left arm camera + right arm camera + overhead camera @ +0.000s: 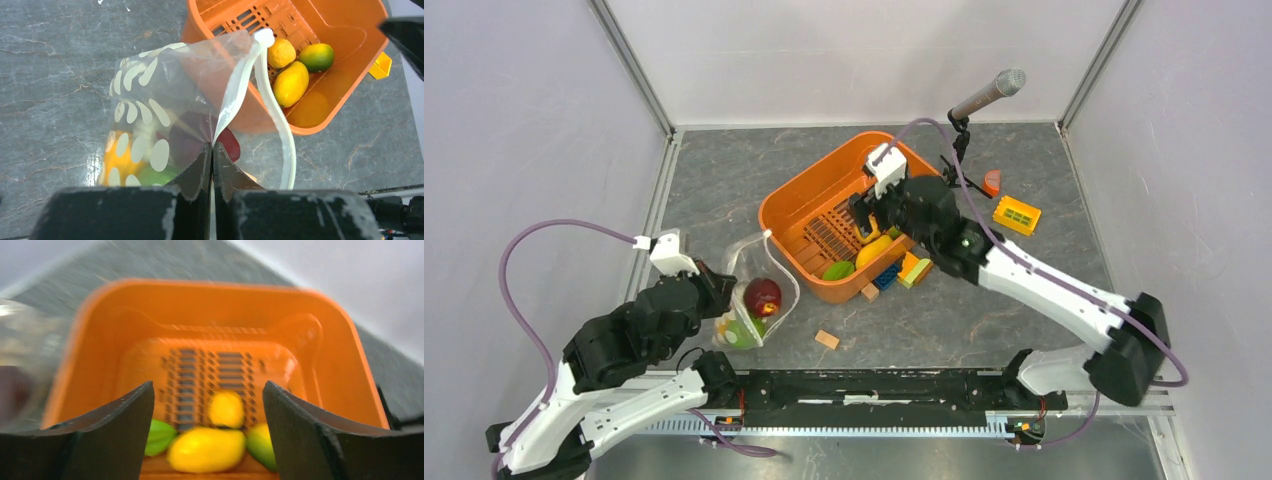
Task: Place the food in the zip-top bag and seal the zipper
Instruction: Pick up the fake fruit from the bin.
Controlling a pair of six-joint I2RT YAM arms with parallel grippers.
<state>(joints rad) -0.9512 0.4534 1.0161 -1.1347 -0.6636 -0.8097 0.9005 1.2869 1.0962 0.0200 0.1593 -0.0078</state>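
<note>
My open right gripper goes down to the yellow-orange round fruit (867, 233) (226, 409) in the orange basket next, before I seal the zipper.
The zip-top bag (150, 115), clear with white dots, lies left of the orange basket (809, 195). My left gripper (212, 150) is shut on one side of its mouth, pinching the white zipper strip (235, 95). The mouth gapes toward the basket. Inside the bag are a dark red round piece (763, 295), a yellow piece (117, 165) and a green one (155, 175). My right gripper (207, 390) hangs open over the basket (320, 340), above a yellow fruit (207, 450), a yellow-orange round one (226, 409) and green pieces (159, 436). It holds nothing.
Coloured building blocks (902, 272) lie against the basket's near corner. A tan wooden cube (827, 339) sits on the table in front. A yellow block (1016, 215) and an orange-red piece (992, 182) lie at the right. A microphone (989, 93) stands at the back.
</note>
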